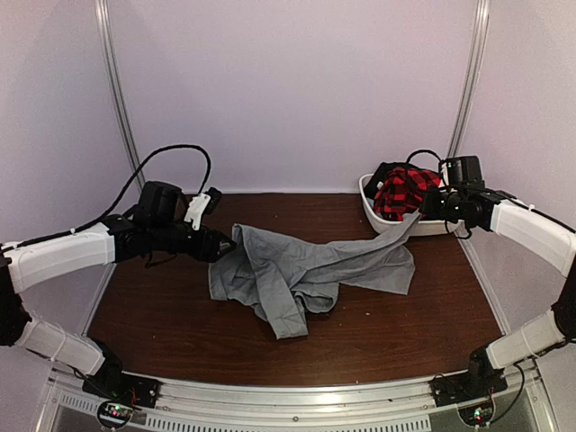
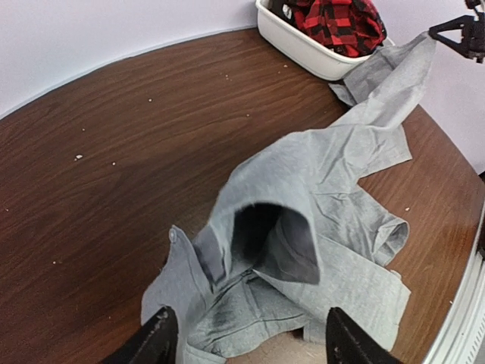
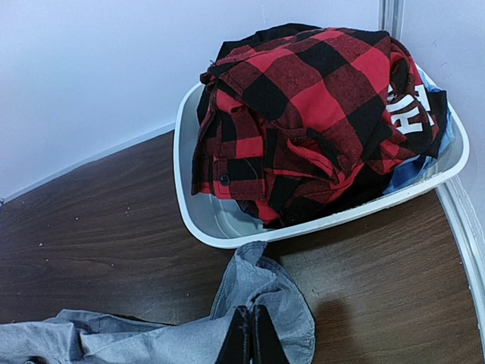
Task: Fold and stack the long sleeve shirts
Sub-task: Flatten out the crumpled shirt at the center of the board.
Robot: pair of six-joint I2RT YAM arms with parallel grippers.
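The shirt's arched edge (image 1: 245, 232) (image 2: 265, 196) is below my left gripper and to its right in the top view. I should move down that way and close on raised cloth.
A light-grey long sleeve shirt (image 1: 306, 270) lies crumpled in the middle of the brown table. My left gripper (image 2: 254, 345) hovers open over its collar end (image 2: 265, 243), fingers wide apart on either side and nothing clamped; in the top view it (image 1: 227, 245) is at the shirt's left edge. My right gripper (image 3: 250, 341) is shut on the grey sleeve's cuff (image 3: 284, 303), just in front of the basket. In the top view the sleeve (image 1: 387, 243) stretches up from the table to that gripper (image 1: 425, 211).
A white basket (image 3: 197, 220) stands at the back right corner, holding a red-and-black plaid shirt (image 3: 303, 114) and darker garments. White walls and metal posts (image 1: 117, 90) enclose the table. Bare wood (image 1: 162, 306) lies left of and in front of the grey shirt.
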